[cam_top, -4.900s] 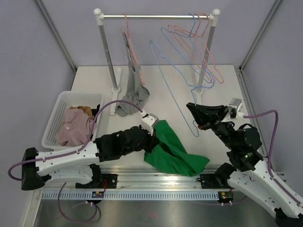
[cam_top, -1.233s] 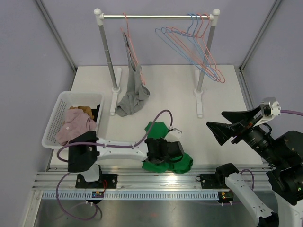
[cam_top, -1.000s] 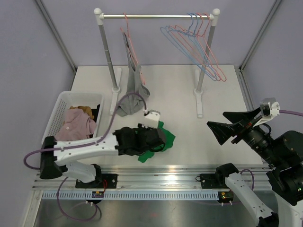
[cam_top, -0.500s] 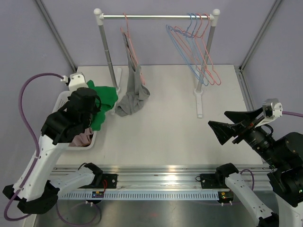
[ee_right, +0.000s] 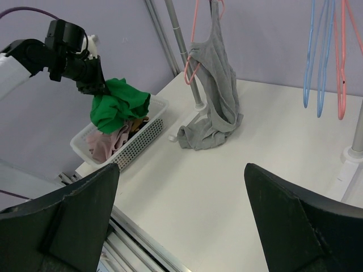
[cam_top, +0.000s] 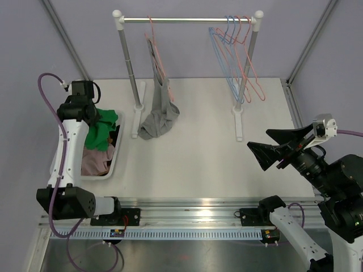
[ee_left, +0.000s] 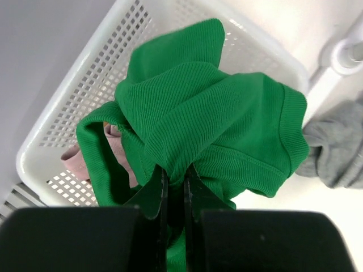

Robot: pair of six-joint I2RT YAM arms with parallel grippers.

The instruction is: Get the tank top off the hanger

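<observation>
Next, my left gripper lowers the green tank top between the white basket's sides at the basket's far end, then releases it there.
My left gripper (cam_top: 92,116) is shut on a bunched green tank top (cam_top: 102,129), holding it in the air over the white basket (cam_top: 115,154). In the left wrist view the two fingers pinch a fold of the green tank top (ee_left: 210,113) at my left gripper (ee_left: 176,173). The right wrist view shows the green tank top (ee_right: 118,107) hanging above the basket (ee_right: 136,141). A grey tank top (cam_top: 159,107) hangs on a pink hanger (cam_top: 156,42) on the rail, its hem on the table. My right gripper (cam_top: 258,141) stands open at the right, holding nothing.
The clothes rack (cam_top: 187,20) stands at the back, with several empty blue and pink hangers (cam_top: 235,45) bunched at its right end. Pink and tan garments (cam_top: 93,160) lie in the basket. The rack's right post (cam_top: 243,85) stands ahead of my right gripper.
My left arm has carried the green tank top from the table's front across to above the basket at the left. The empty hangers have swung in closer to the right post. The right arm moved a little way and its gripper opened.
</observation>
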